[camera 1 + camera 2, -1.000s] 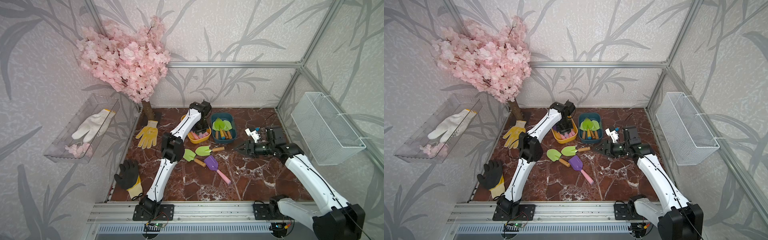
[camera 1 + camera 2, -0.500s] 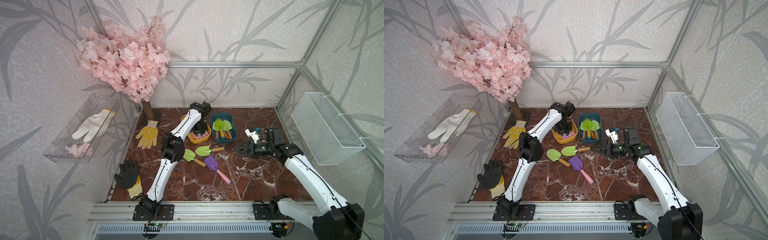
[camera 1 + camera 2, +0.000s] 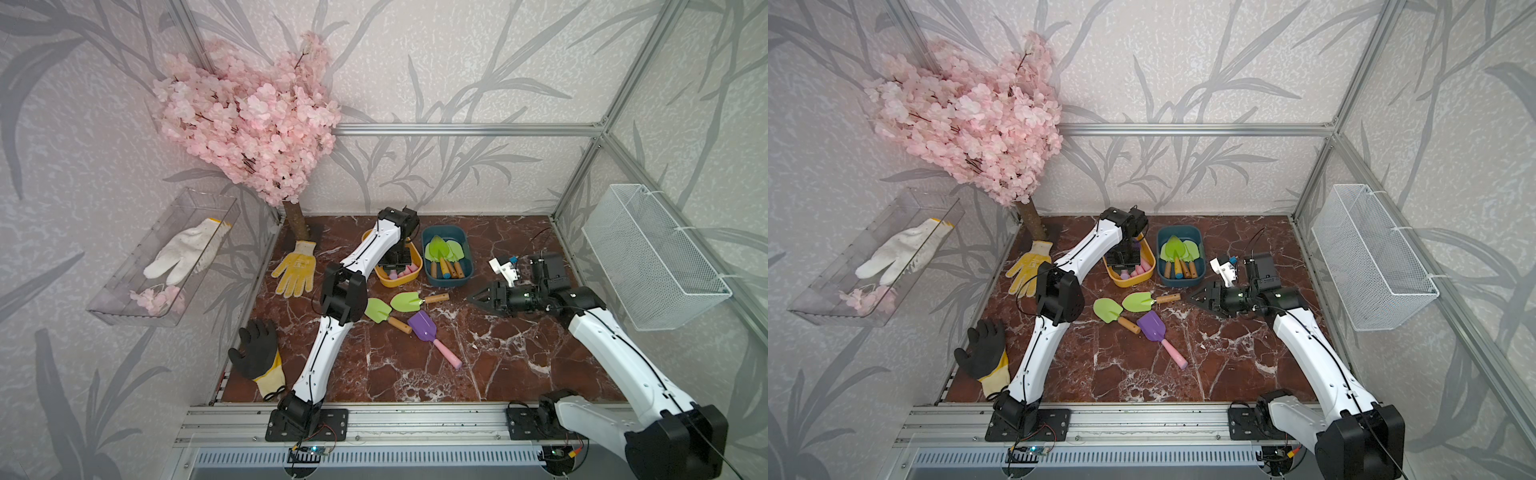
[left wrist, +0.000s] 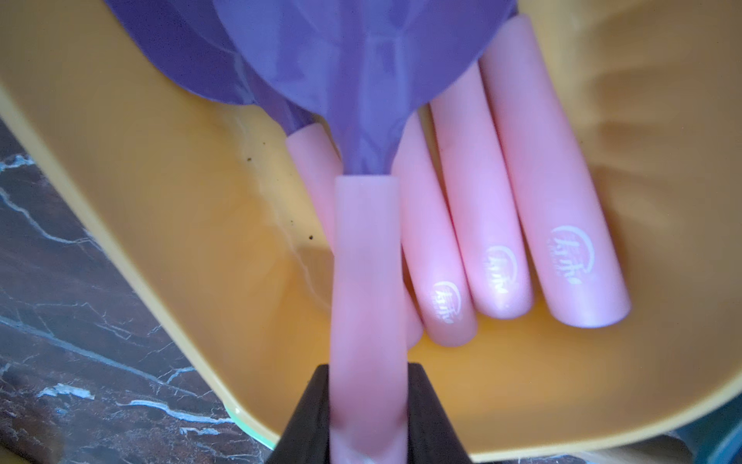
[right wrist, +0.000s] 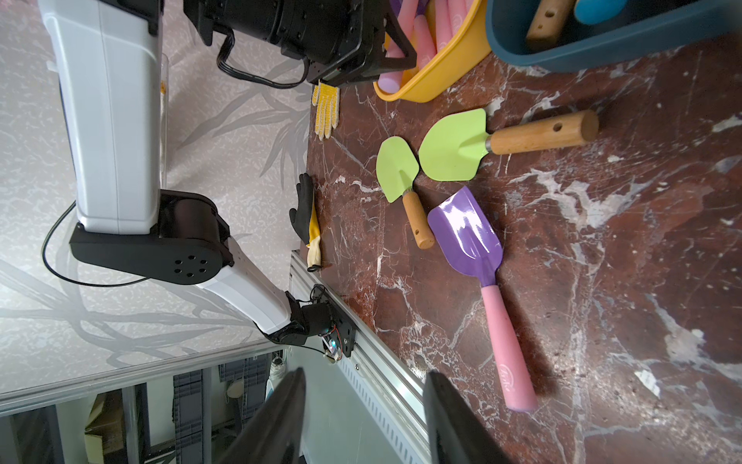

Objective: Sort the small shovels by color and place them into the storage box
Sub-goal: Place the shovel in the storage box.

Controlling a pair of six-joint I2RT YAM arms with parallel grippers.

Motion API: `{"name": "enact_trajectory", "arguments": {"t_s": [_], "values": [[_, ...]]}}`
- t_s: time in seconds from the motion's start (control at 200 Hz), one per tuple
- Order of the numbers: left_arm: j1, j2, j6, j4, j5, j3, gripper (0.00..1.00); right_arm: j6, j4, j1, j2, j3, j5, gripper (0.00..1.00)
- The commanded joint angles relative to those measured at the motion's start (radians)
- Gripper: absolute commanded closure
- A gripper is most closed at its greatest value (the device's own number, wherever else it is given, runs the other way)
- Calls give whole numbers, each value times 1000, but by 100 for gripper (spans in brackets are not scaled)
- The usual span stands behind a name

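Observation:
The purple shovel's pink handle comes down from my left gripper next for release atop the matching pink-handled shovels in the yellow-orange storage box [image 3: 390, 281], as they lie below my gripper.
My left gripper [image 4: 367, 373] is shut on the pink handle of a purple shovel [image 4: 361, 80], held just above the yellow-orange storage box [image 3: 390, 281], where several more pink-handled shovels [image 4: 562, 225] lie. The teal storage box [image 3: 446, 283] beside it holds several green shovels [image 3: 441, 249]. Loose on the marble lie two green shovels with wooden handles [image 3: 377, 309] [image 3: 407, 300] and one purple shovel [image 3: 423, 325]. My right gripper [image 3: 478, 298] hovers open and empty to their right, its tips pointing at them; its fingers [image 5: 289, 401] show in the right wrist view.
A yellow glove [image 3: 296, 270] and a black glove [image 3: 254, 353] lie along the table's left edge. A pink blossom tree [image 3: 249, 120] stands at the back left. A clear tray with a white glove [image 3: 183, 253] hangs on the left wall, a white wire basket [image 3: 652, 257] on the right.
My right gripper has sunk very slightly, without moving sideways. The left gripper has moved a little lower and to the left, and keeps its hold on the purple shovel.

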Motion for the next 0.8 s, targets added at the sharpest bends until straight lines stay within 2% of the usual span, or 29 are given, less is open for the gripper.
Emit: {"name": "enact_trajectory", "arguments": {"t_s": [0.0,0.795], "values": [[7,-23,-9,2,-24,-15,100,-6,12,1,1,2,-12,48],[20,31,26,17,-9,14,98,-8,17,1,6,-8,-16,48]]}}
